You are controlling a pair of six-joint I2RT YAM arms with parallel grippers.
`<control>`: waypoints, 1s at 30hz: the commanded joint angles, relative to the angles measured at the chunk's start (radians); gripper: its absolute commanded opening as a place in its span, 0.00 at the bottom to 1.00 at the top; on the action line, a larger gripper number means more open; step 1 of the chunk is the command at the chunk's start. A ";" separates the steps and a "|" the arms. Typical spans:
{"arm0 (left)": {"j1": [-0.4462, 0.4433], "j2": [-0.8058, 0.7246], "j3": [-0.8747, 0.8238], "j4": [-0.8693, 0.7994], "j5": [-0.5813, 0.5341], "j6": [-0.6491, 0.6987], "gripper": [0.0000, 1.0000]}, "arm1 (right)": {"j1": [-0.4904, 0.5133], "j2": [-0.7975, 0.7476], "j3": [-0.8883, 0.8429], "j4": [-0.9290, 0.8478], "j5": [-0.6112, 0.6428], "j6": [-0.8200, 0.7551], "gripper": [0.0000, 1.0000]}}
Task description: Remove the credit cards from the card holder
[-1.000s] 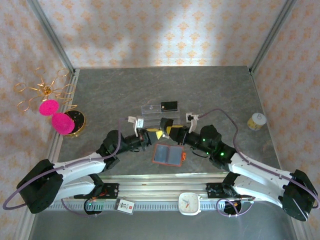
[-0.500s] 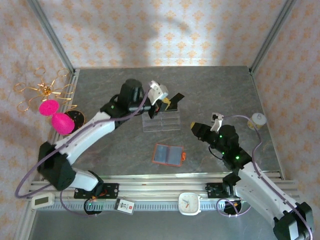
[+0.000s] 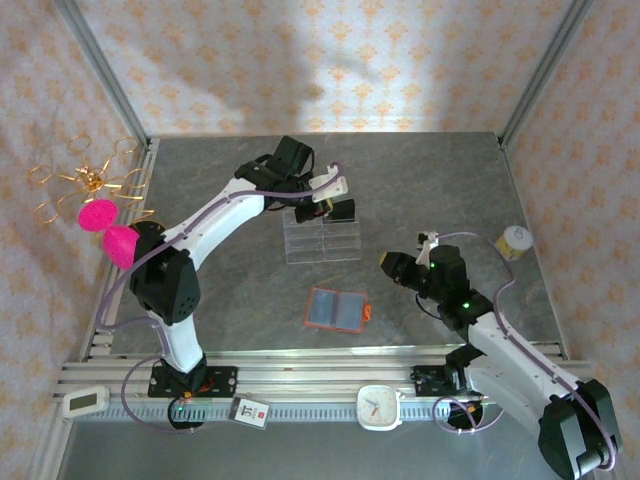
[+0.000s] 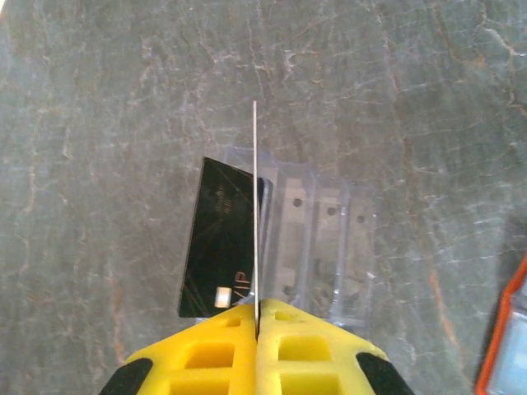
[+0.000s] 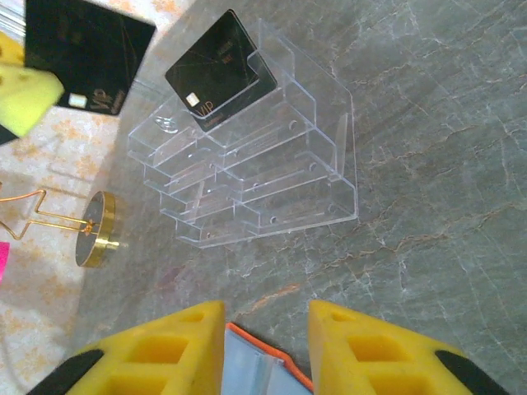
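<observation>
The tray's back row [image 3: 342, 212] [image 4: 222, 239] is below my left gripper. My left gripper should next lower the dark credit card into that row beside the VIP card and release it.
The card holder [image 3: 337, 310] lies open on the table, orange outside, grey-blue inside. My left gripper [image 3: 322, 208] hangs over the back of a clear plastic tray [image 3: 322, 240], shut on a dark credit card [image 5: 86, 49]. That card shows edge-on in the left wrist view [image 4: 255, 206], pinched between the yellow fingertips [image 4: 296, 329]. A second dark card [image 5: 221, 70] marked VIP rests in the tray's back row [image 4: 222, 239]. My right gripper [image 3: 388, 262] stands open to the right of the wallet, and the wallet's edge [image 5: 263, 370] shows on the table beyond its spread fingers.
A gold stand with pink discs [image 3: 112, 235] and a gold wire ornament [image 3: 85, 180] stand at the left edge. A small white-capped jar [image 3: 514, 241] sits at the right. A white clock [image 3: 380, 407] rests on the front rail. Wallpapered walls ring the table.
Both grippers were together just above the wallet. The left arm has swung back to the tray with a card in its jaws. The right arm has drawn back to the right.
</observation>
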 commanded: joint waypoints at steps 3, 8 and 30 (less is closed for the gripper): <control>0.014 0.073 0.147 -0.132 -0.011 0.134 0.00 | -0.015 0.042 0.055 0.025 -0.014 -0.026 0.30; 0.014 0.193 0.280 -0.240 -0.044 0.196 0.00 | -0.026 0.085 0.079 0.019 -0.008 -0.032 0.30; 0.016 0.236 0.275 -0.181 -0.043 0.213 0.00 | -0.030 0.158 0.118 0.033 -0.017 -0.029 0.30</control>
